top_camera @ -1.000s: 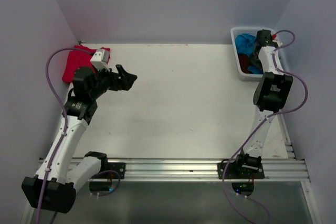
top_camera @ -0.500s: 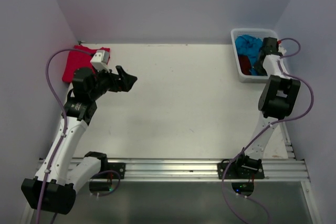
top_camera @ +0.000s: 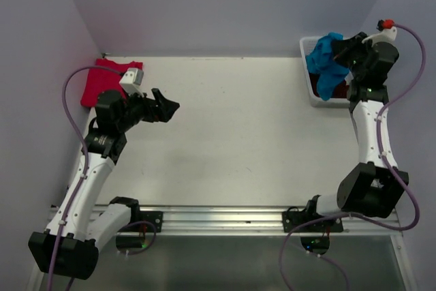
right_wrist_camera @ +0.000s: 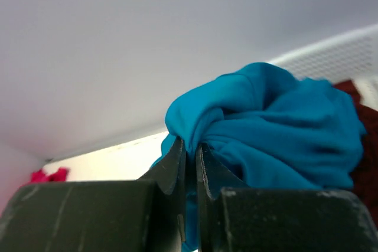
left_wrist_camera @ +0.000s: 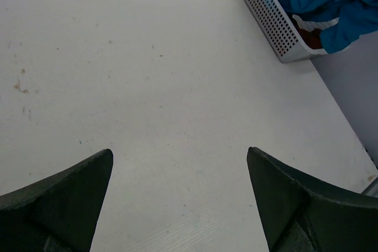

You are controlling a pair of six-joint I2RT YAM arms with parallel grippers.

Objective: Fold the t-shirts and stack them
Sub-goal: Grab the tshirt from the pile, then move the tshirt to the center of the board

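Next I should move my right gripper away from the basket (top_camera: 308, 85), back over the bare middle of the table, and let go of the teal t-shirt (top_camera: 325, 65) there.
A teal blue t-shirt (top_camera: 325, 65) hangs bunched above the white basket (top_camera: 308, 85) at the back right, with my right gripper (top_camera: 349, 47) shut on a fold of it. The right wrist view shows the teal cloth (right_wrist_camera: 277, 125) pinched between the right gripper's (right_wrist_camera: 191, 146) jaws. Dark maroon cloth (top_camera: 316, 87) lies in the basket under it. A bright red t-shirt (top_camera: 99, 81) lies folded at the back left of the table. My left gripper (top_camera: 165, 103) hovers open over the table to the right of the red shirt, with nothing between its fingers (left_wrist_camera: 71, 196).
The basket (left_wrist_camera: 270, 19) sits against the right wall near the table's back corner. Purple walls close in the table on the left, back and right. The aluminium rail (top_camera: 225, 219) with both arm bases runs along the near edge.
My right gripper has closed on the teal shirt down in the basket and lifted it up above the basket. The left arm has barely moved.
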